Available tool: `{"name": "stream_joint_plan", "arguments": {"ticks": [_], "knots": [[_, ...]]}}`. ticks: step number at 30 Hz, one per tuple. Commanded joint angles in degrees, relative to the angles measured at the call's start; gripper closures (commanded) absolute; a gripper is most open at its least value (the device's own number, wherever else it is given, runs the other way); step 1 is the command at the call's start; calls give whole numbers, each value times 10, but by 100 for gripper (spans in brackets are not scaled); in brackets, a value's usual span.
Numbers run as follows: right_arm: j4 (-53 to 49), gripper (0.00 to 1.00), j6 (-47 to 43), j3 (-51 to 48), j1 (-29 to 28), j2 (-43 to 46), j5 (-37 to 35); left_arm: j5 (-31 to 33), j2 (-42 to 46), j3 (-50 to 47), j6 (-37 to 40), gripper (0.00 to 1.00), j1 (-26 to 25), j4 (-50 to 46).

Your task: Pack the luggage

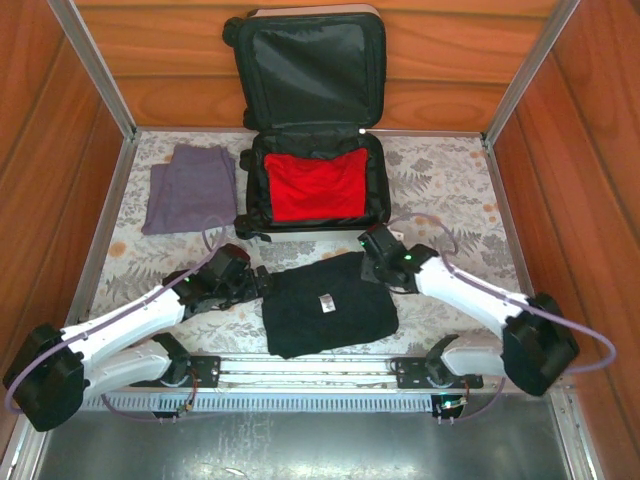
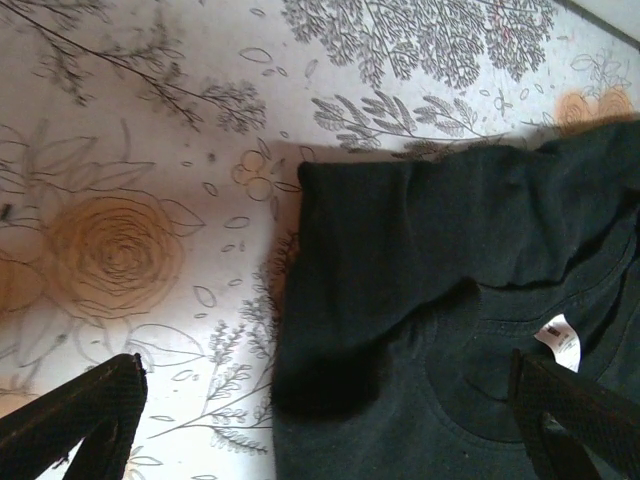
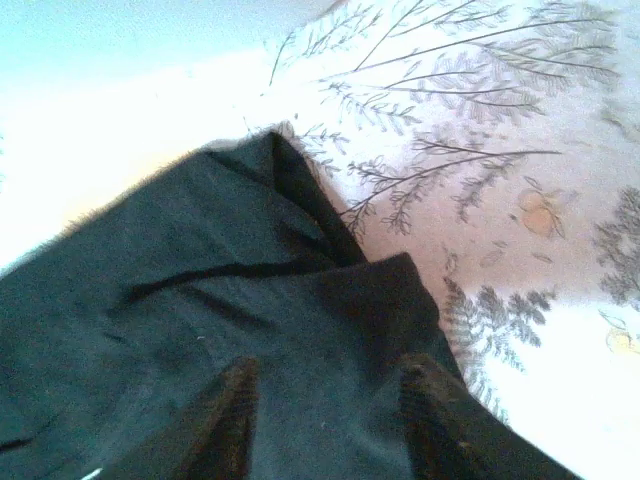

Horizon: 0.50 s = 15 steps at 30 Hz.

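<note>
I should next bring my left gripper down and shift it toward the neck tag (image 2: 558, 338), onto the black shirt's side edge (image 2: 281, 400), because that edge lies between its wide-open fingers.
The luggage (image 1: 248, 190) lies open at the back middle, its black-lined lid (image 1: 310, 70) leaning on the wall. A red garment (image 1: 320, 187) lies folded in its lower half. A folded black shirt (image 1: 325, 305) with a white neck tag (image 2: 558, 338) lies on the table in front of the arms. My left gripper (image 1: 262, 283) is at the shirt's left edge; in the left wrist view it (image 2: 325, 375) stands wide open over that edge of the shirt (image 2: 430, 300). My right gripper (image 1: 365, 262) is at the shirt's far right corner, open (image 3: 330, 372), fingers apart over the cloth (image 3: 200, 280).
A folded grey-purple garment (image 1: 190, 188) lies at the back left, beside the luggage. A floral cloth (image 1: 440, 190) covers the table. Wooden walls with metal posts (image 1: 100, 70) close in the left, right and back sides.
</note>
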<state>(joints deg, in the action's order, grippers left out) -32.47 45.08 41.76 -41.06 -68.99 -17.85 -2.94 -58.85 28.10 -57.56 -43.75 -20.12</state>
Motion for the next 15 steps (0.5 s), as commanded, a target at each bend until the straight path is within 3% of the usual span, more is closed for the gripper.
{"name": "stream_joint_plan", "arguments": {"ticks": [1, 4, 8, 12, 15], "knots": [[-66, 38, -34, -1, 12, 75, 8, -16, -18, -7, -17, 2, -10, 30], [-61, 27, -72, -27, 32, 131, 40, -21, -34, -8, -23, 2, -15, 39], [-23, 22, -118, -75, 70, 161, 104, -32, -47, -25, -39, 2, -18, 60], [40, 20, -155, -104, 105, 131, 189, -43, -49, -48, -59, 2, -21, 88], [68, 19, -179, -106, 120, 85, 202, -41, -51, -58, -65, 2, -22, 103]]}}
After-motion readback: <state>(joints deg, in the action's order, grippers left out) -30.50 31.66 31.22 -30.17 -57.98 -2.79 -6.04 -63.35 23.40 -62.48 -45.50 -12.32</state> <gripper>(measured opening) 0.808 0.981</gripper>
